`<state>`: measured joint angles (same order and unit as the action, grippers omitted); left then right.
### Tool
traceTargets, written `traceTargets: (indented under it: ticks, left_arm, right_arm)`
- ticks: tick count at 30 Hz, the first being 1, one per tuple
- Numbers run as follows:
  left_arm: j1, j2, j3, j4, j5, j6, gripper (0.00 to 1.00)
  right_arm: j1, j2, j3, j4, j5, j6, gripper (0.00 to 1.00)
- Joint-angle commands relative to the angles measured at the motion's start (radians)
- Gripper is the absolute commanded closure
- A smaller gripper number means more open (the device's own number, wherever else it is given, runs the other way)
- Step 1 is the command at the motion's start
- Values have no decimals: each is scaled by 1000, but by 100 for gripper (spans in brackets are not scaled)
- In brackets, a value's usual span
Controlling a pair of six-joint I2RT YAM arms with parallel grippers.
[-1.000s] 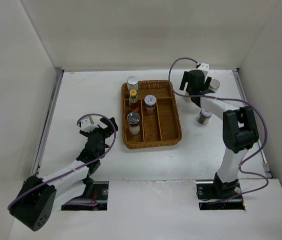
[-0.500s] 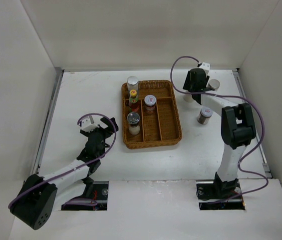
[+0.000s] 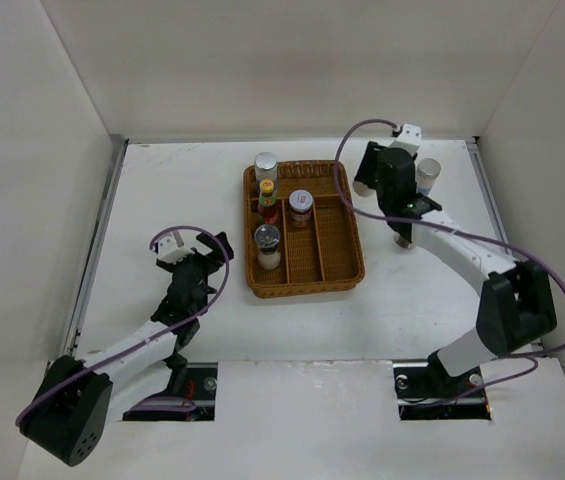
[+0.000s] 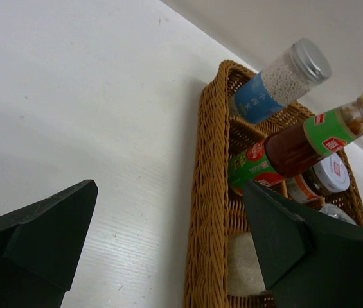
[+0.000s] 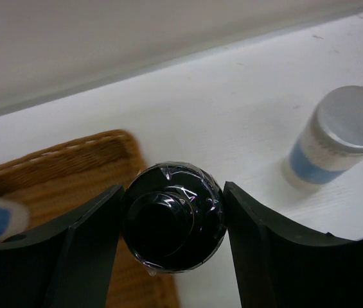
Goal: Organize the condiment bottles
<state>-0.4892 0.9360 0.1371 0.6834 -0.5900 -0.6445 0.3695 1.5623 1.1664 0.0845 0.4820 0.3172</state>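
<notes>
The spot in the tray's middle section on the red-labelled jar's near side is empty, so my right gripper should move over the tray (image 3: pixel 354 262) next, back and down to that spot.
My right gripper (image 5: pixel 173 218) is shut on the black cap of the black-capped bottle (image 5: pixel 173 217), both fingers pressed to its sides. In the top view it (image 3: pixel 370 184) holds this bottle (image 3: pixel 359 184) just right of the wicker tray's (image 3: pixel 354 262) back right corner. A blue-banded pale jar (image 5: pixel 338 138) stands on the table to the right, also in the top view (image 3: pixel 427 172). The tray holds a silver-lidded blue-labelled jar (image 4: pixel 284 80), a yellow-capped dark sauce bottle (image 4: pixel 309 138), a red-labelled jar (image 3: pixel 300 205) and a shaker (image 3: pixel 267 245). My left gripper (image 4: pixel 168 192) is open and empty, left of the tray.
Another small jar (image 3: pixel 400 240) stands right of the tray, mostly hidden behind my right forearm. The tray's right compartments (image 3: pixel 337 235) hold nothing. White walls enclose the table on three sides. The tray rim (image 4: pixel 210 192) lies just right of my left fingers.
My right gripper has moved left toward the tray with the black-capped bottle, and its elbow has swung out to the right. The left arm has barely moved.
</notes>
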Motion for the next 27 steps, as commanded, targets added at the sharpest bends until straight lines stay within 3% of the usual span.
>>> traceTargets:
  ticks: [1,11,27]
  left_arm:
    - [8,-40,16,34,4,-12,0]
    - [18,-6,24,36,16,-14,0]
    - [10,-9,25,34,22,-15,0]
  right_arm:
    - [120,-88,-71,136,4,37,48]
    - [369,-114,-73,126,-75,40,48]
    - [421,146,-36,265,-25,17,47]
